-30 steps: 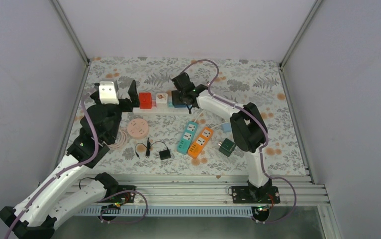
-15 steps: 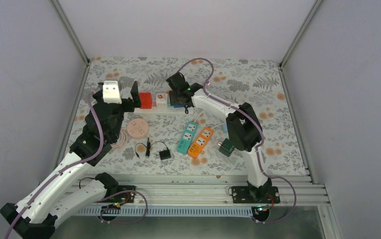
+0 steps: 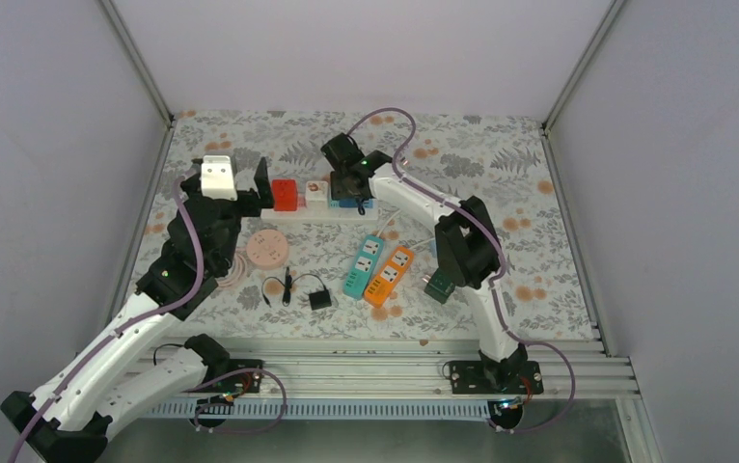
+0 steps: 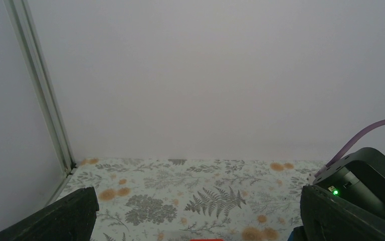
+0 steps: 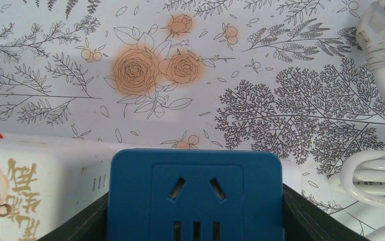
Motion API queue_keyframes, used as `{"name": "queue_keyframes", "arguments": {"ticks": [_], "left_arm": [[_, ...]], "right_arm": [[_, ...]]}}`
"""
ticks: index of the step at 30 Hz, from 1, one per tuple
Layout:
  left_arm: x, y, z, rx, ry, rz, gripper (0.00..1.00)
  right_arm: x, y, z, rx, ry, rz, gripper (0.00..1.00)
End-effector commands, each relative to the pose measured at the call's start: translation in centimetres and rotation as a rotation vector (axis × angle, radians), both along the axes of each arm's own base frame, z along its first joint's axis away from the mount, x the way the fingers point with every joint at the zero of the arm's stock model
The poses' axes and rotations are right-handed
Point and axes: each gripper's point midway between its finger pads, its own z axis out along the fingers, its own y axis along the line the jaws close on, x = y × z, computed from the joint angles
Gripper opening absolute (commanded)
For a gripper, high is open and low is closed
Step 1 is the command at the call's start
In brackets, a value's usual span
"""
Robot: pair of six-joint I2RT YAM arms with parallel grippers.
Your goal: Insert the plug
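Observation:
Next, my right gripper presses down onto the power strip's teal end (image 3: pixel 369 204) just below it and releases the blue plug, since the adapter fills the power strip's middle.
A blue plug (image 5: pixel 195 191) with socket slots on its face sits between the black fingers (image 5: pixel 316 216) of my right gripper (image 5: pixel 195 221), which is shut on its sides. It stands on a white power strip (image 3: pixel 317 214) at the back of the table, next to a white adapter (image 5: pixel 24 186) with a tiger print. From above, the right gripper (image 3: pixel 348 183) covers most of the blue plug (image 3: pixel 366 204). A red plug (image 3: pixel 283 194) stands at the strip's left end. My left gripper (image 3: pixel 255 193) hovers open beside it, holding nothing, and only a sliver of the red plug (image 4: pixel 206 240) shows there.
A teal strip (image 3: pixel 363 264) and an orange strip (image 3: pixel 390 275) lie mid-table. A pink round socket (image 3: pixel 267 248), a black adapter with cable (image 3: pixel 319 299) and a green cube (image 3: pixel 439 285) lie nearer. A white cable (image 5: pixel 381 170) coils right of the blue plug.
My right gripper has shifted a little left and toward the back along the strip with the blue plug. My left arm has edged slightly toward the back wall.

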Motion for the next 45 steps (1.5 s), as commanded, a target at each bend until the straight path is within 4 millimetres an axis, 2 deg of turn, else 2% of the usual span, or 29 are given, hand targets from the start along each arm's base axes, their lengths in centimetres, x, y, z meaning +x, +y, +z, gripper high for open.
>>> {"name": "queue_keyframes", "arguments": {"ticks": [1,5,9,16,20,25,29,35,45], "left_arm": [[-0.2,0.7,1.2,-0.006,-0.017,0.028,1.00],[-0.2,0.7,1.2,-0.004,-0.016,0.029,1.00],[0.0,0.5,1.1,0.000,-0.010,0.029,1.00],[0.2,0.4,1.0,0.007,0.001,0.028,1.00],[0.1,0.4,1.0,0.006,0.001,0.029,1.00],[0.2,0.4,0.9,0.008,0.005,0.029,1.00],[0.2,0.4,0.8,0.008,0.007,0.029,1.00],[0.4,0.2,0.7,0.012,0.013,0.029,1.00],[0.7,0.1,0.3,0.019,0.023,0.029,1.00]], "right_arm": [[-1.6,-3.5,-4.6,-0.172,0.140,-0.045,0.50],[-2.4,-4.3,-6.0,-0.230,0.158,-0.070,0.47],[-2.7,-5.3,-5.6,-0.229,0.138,-0.120,0.46],[-3.0,-4.0,-4.4,-0.140,0.171,-0.140,0.47],[-2.6,-3.6,-3.7,-0.139,0.117,-0.116,0.48],[-3.3,-2.3,-4.3,-0.122,0.127,0.004,0.49],[-3.4,-2.5,-4.4,-0.141,0.135,0.000,0.49],[-3.2,-3.8,-6.9,-0.243,0.155,-0.024,0.49],[-4.5,-5.2,-11.5,-0.348,0.215,0.000,0.48]]}}
